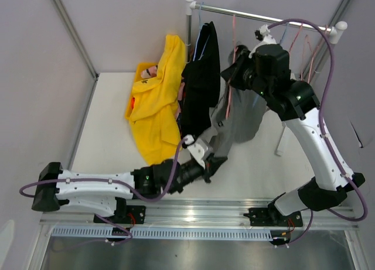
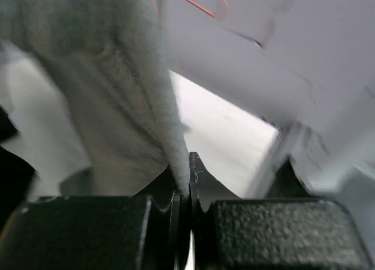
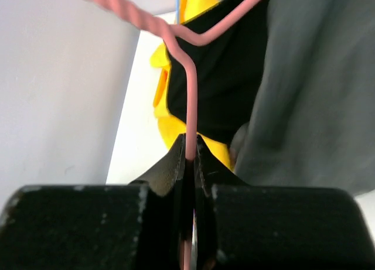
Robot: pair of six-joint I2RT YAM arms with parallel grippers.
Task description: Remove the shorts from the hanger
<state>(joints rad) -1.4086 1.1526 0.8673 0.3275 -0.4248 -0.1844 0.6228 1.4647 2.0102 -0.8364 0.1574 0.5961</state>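
Observation:
My right gripper should carry the wire of the pink hanger along the rack's bar toward the bare hangers and let go of it there, because they hang to the gripper's right in the top view.
The grey shorts [image 1: 237,122] hang from a pink wire hanger [image 1: 229,100] under the rack. My right gripper [image 1: 232,75] is shut on that hanger's wire [image 3: 190,100], with the grey cloth [image 3: 316,94] just to its right. My left gripper [image 1: 214,162] is shut on the lower hem of the grey shorts [image 2: 117,106], and the cloth runs up from between its jaws. The black shorts [image 1: 201,85] hang at the rack's left end. The bright yellow shorts [image 1: 155,103] lie draped over an orange-yellow basket, with the orange-red shorts [image 1: 133,101] and the pink patterned shorts [image 1: 146,71] partly under them.
The rack's rail [image 1: 263,16] crosses the back, with a white post [image 1: 188,18] at its left end. Several bare pink and blue hangers [image 1: 299,41] hang at its right end. Walls close in on the left and the back of the white table [image 1: 105,141].

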